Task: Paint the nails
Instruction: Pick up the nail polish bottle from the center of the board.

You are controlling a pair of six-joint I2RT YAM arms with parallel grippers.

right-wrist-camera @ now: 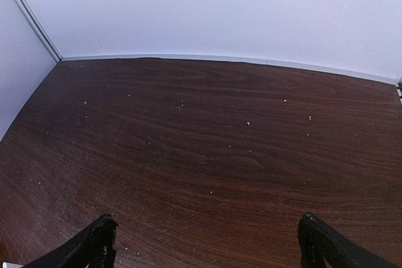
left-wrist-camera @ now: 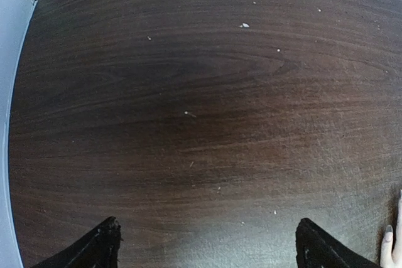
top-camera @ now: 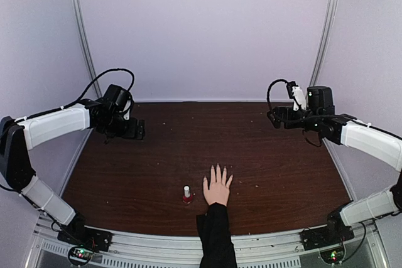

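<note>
The bottle's white cap points up, so my right gripper will swing to the left in the top view next, past the hand, and come down around it.
A pale hand with a black sleeve lies flat on the dark wooden table near its front edge, fingers pointing away. The nails at the fingertips are too small to judge their colour. A fingertip of that hand peeks in at the lower right edge of the left wrist view. My left gripper hovers open at the far left of the table, far from the hand, nothing between its fingers. My right gripper stands open at the far right, also empty, its fingers over bare wood.
A small red bottle with a white cap stands upright just left of the hand. White walls enclose the table on three sides. Small pale specks dot the wood.
</note>
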